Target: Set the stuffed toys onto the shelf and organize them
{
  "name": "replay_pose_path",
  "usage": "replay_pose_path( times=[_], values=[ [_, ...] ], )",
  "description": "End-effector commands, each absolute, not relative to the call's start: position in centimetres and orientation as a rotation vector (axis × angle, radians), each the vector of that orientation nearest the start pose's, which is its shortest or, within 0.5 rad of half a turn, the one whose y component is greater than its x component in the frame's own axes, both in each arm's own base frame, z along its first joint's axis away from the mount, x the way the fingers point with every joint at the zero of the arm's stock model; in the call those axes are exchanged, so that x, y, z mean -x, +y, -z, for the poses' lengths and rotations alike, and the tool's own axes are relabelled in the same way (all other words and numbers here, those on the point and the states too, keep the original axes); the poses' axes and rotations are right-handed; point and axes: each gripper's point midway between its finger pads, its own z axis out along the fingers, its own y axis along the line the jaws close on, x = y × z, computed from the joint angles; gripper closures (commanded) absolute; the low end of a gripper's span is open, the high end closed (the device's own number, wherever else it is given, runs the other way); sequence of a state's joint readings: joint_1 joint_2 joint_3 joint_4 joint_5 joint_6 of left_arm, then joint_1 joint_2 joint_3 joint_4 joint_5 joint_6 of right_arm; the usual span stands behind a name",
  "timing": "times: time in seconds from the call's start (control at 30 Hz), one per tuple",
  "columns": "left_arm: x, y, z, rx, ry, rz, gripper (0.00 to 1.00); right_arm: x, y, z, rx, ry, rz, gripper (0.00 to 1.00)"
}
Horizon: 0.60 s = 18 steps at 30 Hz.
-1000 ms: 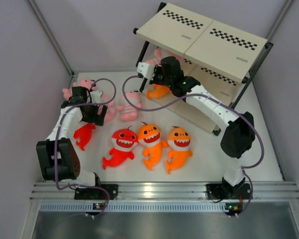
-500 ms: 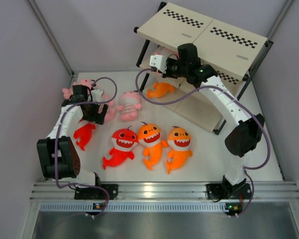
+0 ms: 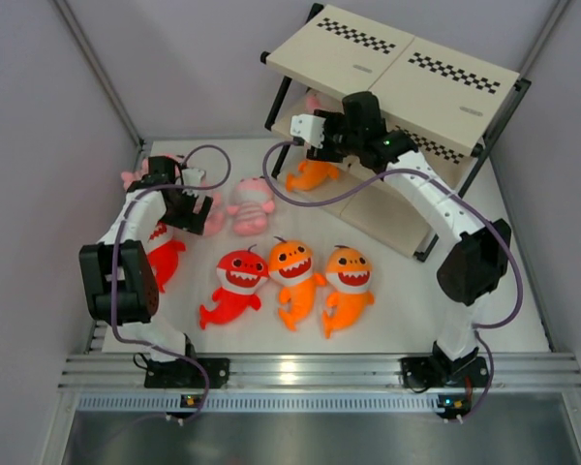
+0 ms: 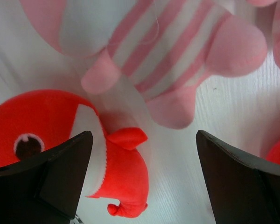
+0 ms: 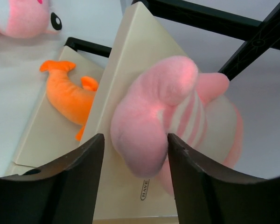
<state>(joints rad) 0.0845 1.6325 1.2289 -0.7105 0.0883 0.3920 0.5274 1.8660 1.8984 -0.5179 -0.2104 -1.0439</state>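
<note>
The robot will next move its left gripper outward, past the red shark, to the pink striped plushie and down onto its striped middle (image 4: 170,45).
My right gripper (image 3: 321,122) (image 5: 135,182) reaches under the shelf's (image 3: 397,68) top boards. Its jaws stand open around a pink striped plush (image 5: 154,121) (image 3: 313,102) that rests on the cream middle board (image 5: 130,56). An orange shark (image 3: 313,176) (image 5: 70,98) lies on the lowest board. My left gripper (image 3: 189,208) (image 4: 144,172) hangs wide open over the table, above a red shark (image 3: 162,257) (image 4: 42,130) and a pink striped plush (image 4: 177,51). Nothing is between its fingers (image 4: 51,172).
A red shark (image 3: 234,286) and two orange sharks (image 3: 292,276) (image 3: 347,286) lie in a row mid-table. Pink plushies (image 3: 250,205) (image 3: 136,177) lie at the left. Another pink toy (image 5: 18,16) shows beyond the shelf's black frame (image 3: 494,136).
The right gripper rose very slightly and its jaws opened off the pink plush. The left gripper shifted slightly toward the back, staying open.
</note>
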Motion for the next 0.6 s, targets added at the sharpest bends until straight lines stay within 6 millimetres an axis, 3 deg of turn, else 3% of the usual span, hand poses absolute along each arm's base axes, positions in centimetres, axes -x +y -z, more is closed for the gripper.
replay_pose_path(
  times=[0.0,0.03,0.13,0.27,0.4,0.43,0.53,0.57],
  values=[
    [-39.4,3.1,-11.5,-0.464,2.551,-0.052,0.02,-48.1,26.9,-31.2,1.486,1.348,0.148,0.41],
    [-39.7,3.0,-11.5,-0.481,2.546,-0.05,0.02,-48.0,26.8,-31.4,1.475,1.352,0.147,0.33],
    [-40.4,2.5,-10.8,-0.578,2.541,-0.053,0.02,-47.2,26.8,-32.2,1.456,1.337,0.147,0.24],
    [-40.6,2.5,-7.6,-0.628,2.61,-0.03,0.07,-46.2,27.2,-32.6,1.458,1.324,0.141,0.11],
    [-40.4,1.5,-6.2,-0.684,2.617,0.054,0.13,-45.6,27.5,-33.8,1.42,1.306,0.154,0.02],
    [-40.6,1.5,-6.0,-0.677,2.622,0.059,0.16,-45.3,27.6,-34.1,1.41,1.303,0.149,0.01],
    [-41.1,1.3,-5.7,-0.66,2.627,0.081,0.4,-44.4,27.9,-34.9,1.396,1.28,0.141,0.01],
    [-41.2,1.1,-5.8,-0.657,2.623,0.089,0.54,-43.9,28.2,-35.1,1.4,1.271,0.136,0.0]
  ],
)
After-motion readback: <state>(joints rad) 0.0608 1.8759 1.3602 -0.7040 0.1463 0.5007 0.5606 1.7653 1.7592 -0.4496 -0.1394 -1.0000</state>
